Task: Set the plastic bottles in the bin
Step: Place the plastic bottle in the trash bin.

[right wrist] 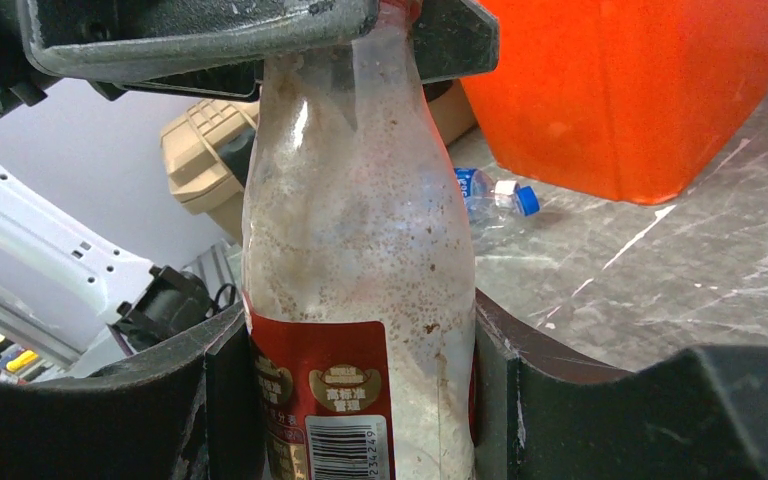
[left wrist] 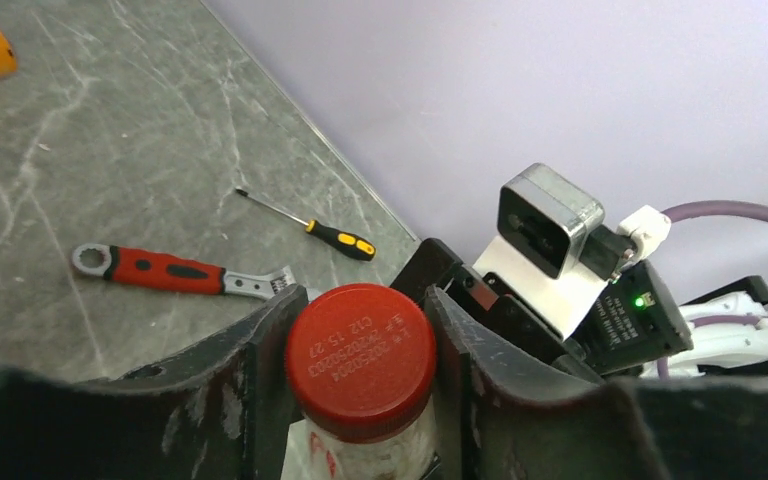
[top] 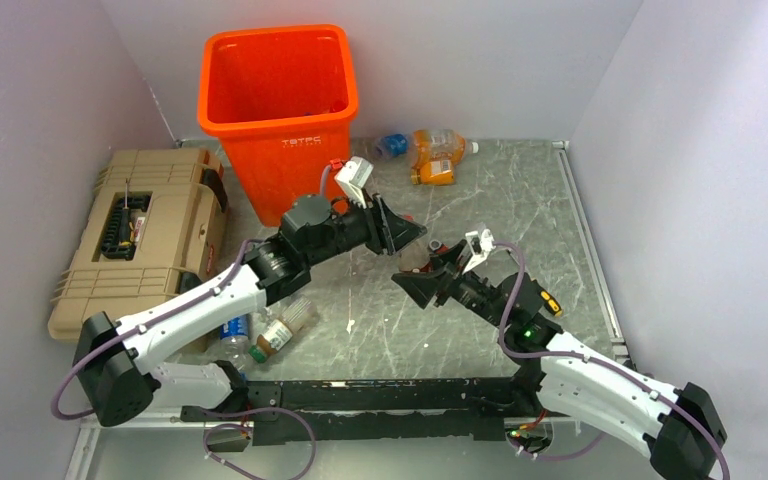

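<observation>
The bin stands outward of my left gripper, to the left in the top view. My left gripper will go up over the bin's opening (top: 278,82) and let go of the bottle.
One clear plastic bottle (right wrist: 360,230) with a red label and a red cap (left wrist: 360,350) hangs between both arms in mid-table. My right gripper (right wrist: 358,330) is shut on its labelled body. My left gripper (left wrist: 362,300) is shut on the cap from above, with both fingers against its sides. From the top view, the left gripper (top: 405,232) and right gripper (top: 422,282) meet in front of the orange bin (top: 275,100) and hide most of that bottle. More bottles (top: 278,335) lie behind by the wall (top: 435,155) and beside the left arm.
A tan toolbox (top: 135,235) stands at the left. A red-handled wrench (left wrist: 160,270) and a yellow-handled screwdriver (left wrist: 335,238) lie on the grey table to the right. A small blue-capped bottle (right wrist: 490,195) rests near the bin's foot (right wrist: 630,90). Walls close three sides.
</observation>
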`<state>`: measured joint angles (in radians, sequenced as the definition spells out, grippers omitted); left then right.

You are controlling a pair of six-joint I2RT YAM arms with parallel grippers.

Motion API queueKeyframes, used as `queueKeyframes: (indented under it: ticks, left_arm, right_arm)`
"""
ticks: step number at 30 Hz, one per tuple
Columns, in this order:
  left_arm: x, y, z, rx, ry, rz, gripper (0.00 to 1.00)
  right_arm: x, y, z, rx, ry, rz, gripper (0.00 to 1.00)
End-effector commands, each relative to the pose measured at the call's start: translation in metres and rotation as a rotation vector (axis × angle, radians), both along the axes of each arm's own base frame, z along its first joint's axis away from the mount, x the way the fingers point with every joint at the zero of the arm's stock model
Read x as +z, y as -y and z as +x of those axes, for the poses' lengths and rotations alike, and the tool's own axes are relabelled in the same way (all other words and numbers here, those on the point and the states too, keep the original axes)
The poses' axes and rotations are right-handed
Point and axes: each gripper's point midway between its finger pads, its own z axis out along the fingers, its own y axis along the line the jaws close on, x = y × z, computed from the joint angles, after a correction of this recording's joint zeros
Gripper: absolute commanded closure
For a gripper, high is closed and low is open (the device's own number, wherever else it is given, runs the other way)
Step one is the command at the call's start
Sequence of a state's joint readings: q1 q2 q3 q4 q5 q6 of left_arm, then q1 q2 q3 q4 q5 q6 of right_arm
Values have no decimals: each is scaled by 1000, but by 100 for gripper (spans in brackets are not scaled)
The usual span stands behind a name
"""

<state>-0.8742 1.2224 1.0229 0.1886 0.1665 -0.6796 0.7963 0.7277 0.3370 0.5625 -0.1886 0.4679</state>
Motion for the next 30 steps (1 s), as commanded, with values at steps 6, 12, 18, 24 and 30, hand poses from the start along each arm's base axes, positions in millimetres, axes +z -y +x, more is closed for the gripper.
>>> queueKeyframes:
  ticks: [6, 12, 18, 24, 30]
  left_arm:
    - [24, -1, 1, 6, 21, -42, 92]
    - [38, -42, 19, 191, 139, 136, 100]
    - [103, -116, 37, 503, 362, 223, 100]
    - [185, -167, 59, 752, 631, 326, 100]
    - [223, -219, 133, 871, 557, 248, 100]
  right_arm:
    - [19, 1, 1, -9, 11, 53, 42]
    - [18, 10, 7, -79, -96, 15, 0]
    - [38, 17, -3, -61, -106, -12, 0]
    - [21, 20, -7, -63, -156, -7, 0]
    - [-6, 20, -8, -63, -224, -27, 0]
